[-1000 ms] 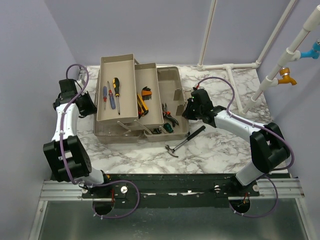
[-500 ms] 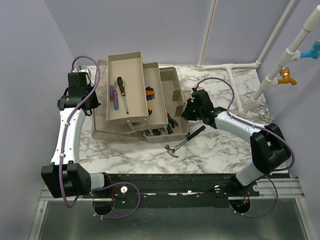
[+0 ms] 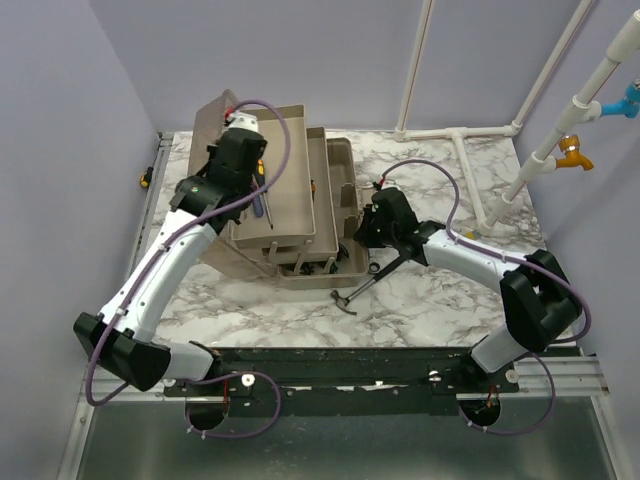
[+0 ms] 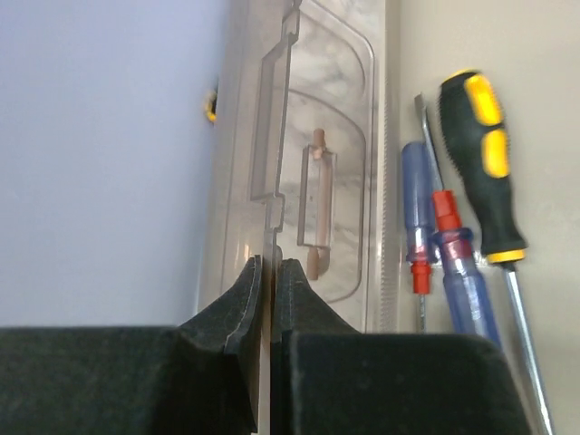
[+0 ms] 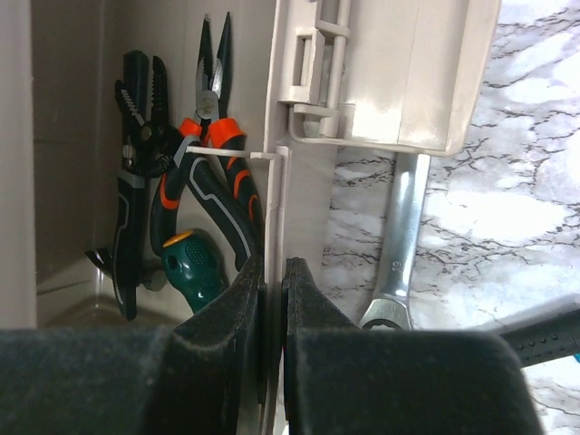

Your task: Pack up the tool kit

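The smoky lid (image 4: 331,109) is raised, so my left gripper will swing its edge toward the right in the top view, over the top tray, and let go of it.
The beige toolbox (image 3: 342,178) stands mid-table with its trays (image 3: 298,195) spread out in steps over it. My left gripper (image 3: 238,118) is shut on the edge of the smoky lid (image 4: 331,109), which stands raised at the box's left; its tan handle (image 4: 317,199) shows through. Three screwdrivers (image 4: 485,154) lie on the top tray. My right gripper (image 5: 274,267) is shut on the box's right wall (image 5: 276,109). Pliers (image 5: 213,172) and a green screwdriver (image 5: 195,263) lie inside. A wrench (image 5: 399,245) and the hammer (image 3: 375,277) lie on the table beside the box.
White pipes (image 3: 460,132) run along the back right of the marble table. A small yellow thing (image 3: 146,180) sits at the left edge by the wall. Purple walls close in on the left and the back.
My left arm has swung from the table's left side to over the box, lifting the lid upright. The trays have shifted right, still spread out in steps over the box. The right gripper shifted slightly left.
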